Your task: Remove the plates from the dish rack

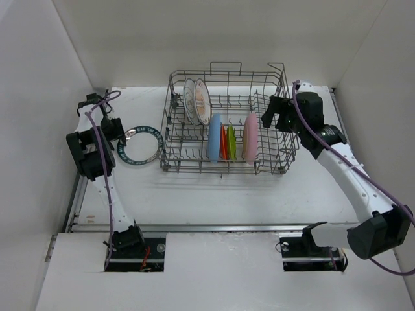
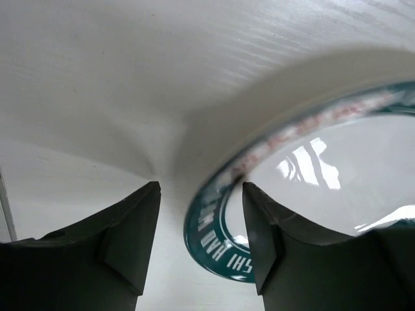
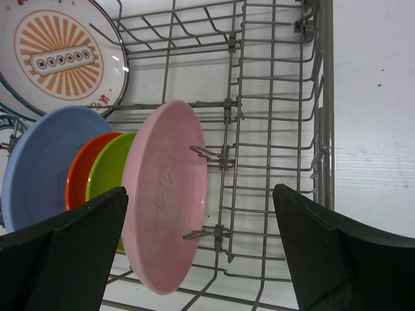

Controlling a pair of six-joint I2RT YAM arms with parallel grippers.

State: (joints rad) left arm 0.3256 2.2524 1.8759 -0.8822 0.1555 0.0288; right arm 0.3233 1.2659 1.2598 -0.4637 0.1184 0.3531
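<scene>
I need to lower my right gripper and shift it toward the pink plate's rim (image 1: 251, 135) (image 3: 136, 192) first, so its fingers get astride that rim, which is off-centre and close to one finger.
The grey wire dish rack (image 1: 280, 97) stands mid-table. Upright in it are two white sunburst plates (image 1: 196, 100), a blue plate (image 1: 214, 137), an orange one (image 1: 224, 144), a lime green one (image 1: 231, 141) and a pink one (image 1: 250, 137). A white plate with a teal lettered rim (image 1: 139, 144) lies flat on the table left of the rack. My left gripper (image 1: 120, 131) is open, its jaws either side of that plate's near rim (image 2: 214, 240). My right gripper (image 3: 201, 191) is open above the rack's right end, with the pink plate (image 3: 165, 201) below it.
White walls close in the table on the left, back and right. The rack's tall wire sides (image 3: 321, 129) rise around the plates. In the right wrist view the blue plate (image 3: 39, 162), orange plate (image 3: 81, 168) and green plate (image 3: 107, 168) stand close behind the pink one.
</scene>
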